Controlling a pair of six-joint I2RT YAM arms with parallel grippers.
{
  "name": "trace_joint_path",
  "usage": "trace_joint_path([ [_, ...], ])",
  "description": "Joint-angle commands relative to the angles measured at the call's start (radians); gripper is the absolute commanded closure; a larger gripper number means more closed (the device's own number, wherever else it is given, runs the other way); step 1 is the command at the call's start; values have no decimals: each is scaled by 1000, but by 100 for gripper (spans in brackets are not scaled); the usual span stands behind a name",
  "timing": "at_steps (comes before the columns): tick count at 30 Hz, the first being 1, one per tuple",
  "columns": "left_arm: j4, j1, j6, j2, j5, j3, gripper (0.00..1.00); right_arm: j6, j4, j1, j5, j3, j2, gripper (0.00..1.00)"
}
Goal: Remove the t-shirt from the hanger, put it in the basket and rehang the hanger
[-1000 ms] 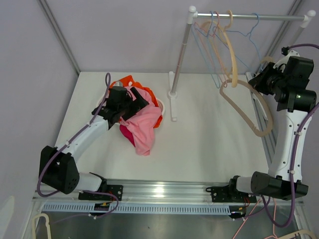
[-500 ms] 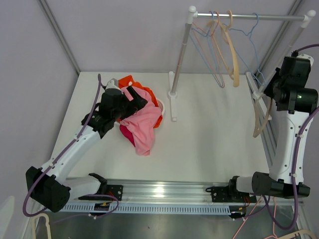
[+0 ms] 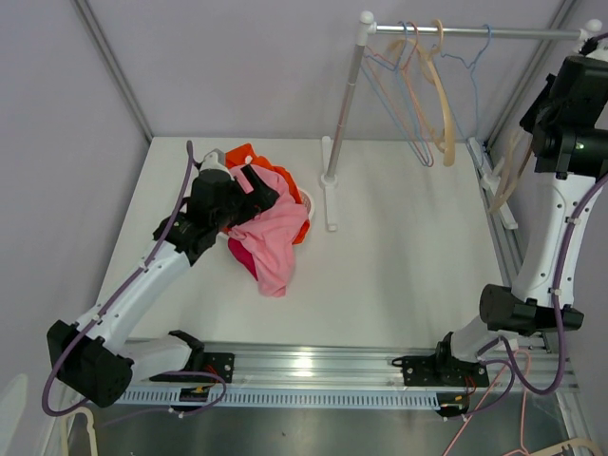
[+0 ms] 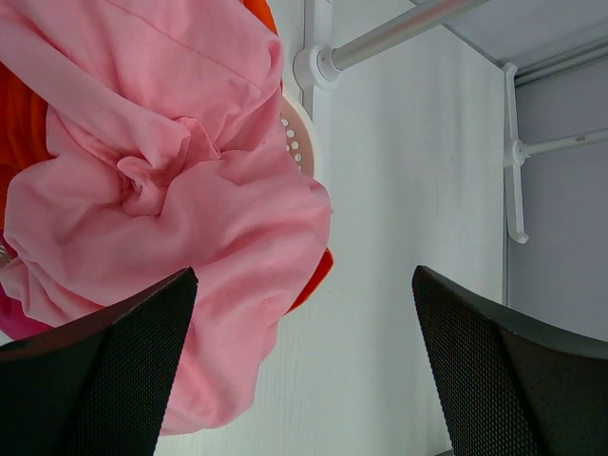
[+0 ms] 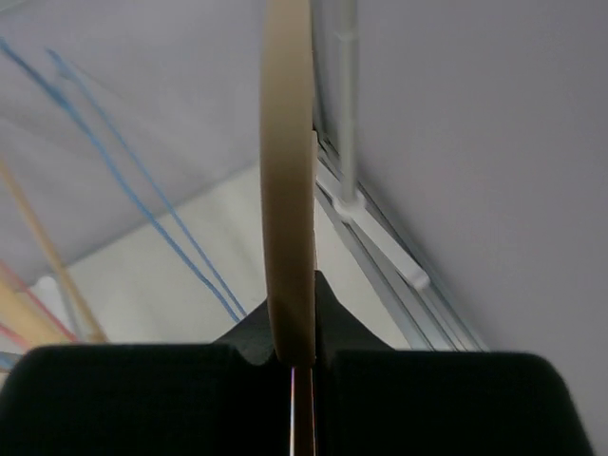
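I should carry the hanger to a bare piece of bar (image 3: 521, 34), which runs outward of my right gripper and to its left in the top view. I should hook the hanger on there and let go.
A pink t-shirt (image 3: 271, 231) lies crumpled on a pile of orange and magenta clothes at the table's back left; it also fills the left part of the left wrist view (image 4: 161, 199). My left gripper (image 3: 255, 190) is open just above the pile, with nothing between its jaws (image 4: 304, 380). My right gripper (image 3: 543, 133) is raised high at the far right, next to the rail's right end, shut on a beige hanger (image 3: 506, 180) that hangs below it. In the right wrist view the hanger (image 5: 288, 190) runs straight up from the closed jaws (image 5: 299, 356).
A clothes rail (image 3: 475, 32) on a white post (image 3: 344, 104) stands at the back with several empty hangers (image 3: 427, 95), blue, pink and beige. The post's foot (image 3: 330, 195) sits right of the clothes pile. A metal frame rail (image 3: 499, 218) runs along the table's right edge.
My right arm has lifted the beige hanger up and to the right, from low over the table's right side to beside the rail's end. My left arm lifted slightly, then held still.
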Motion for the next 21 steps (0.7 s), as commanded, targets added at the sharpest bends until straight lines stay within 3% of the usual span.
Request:
trace_joint_path([
  [1,33,-9,40,-30,-13,41,1,-55,116,15,-171,110,9,100],
  [3,33,-9,43,-25,-16,49,1,-93,196,32,-215,40,-17,100],
  [5,31,-9,43,-24,-26,54,1,-120,380,34,-301,-49,-53,100],
  [6,31,-9,43,-24,-29,54,1,-108,427,34,-336,-101,-65,95],
  [10,47,-9,47,-16,-36,58,0,-34,454,32,-497,-1,27,99],
  [14,50,-10,55,-8,-42,66,1,20,524,41,-761,0,61,100],
  [17,48,-9,63,-11,-55,64,1,6,529,71,-701,-11,53,100],
  [21,48,-9,67,-13,-47,63,0,-14,391,61,-400,79,84,100],
])
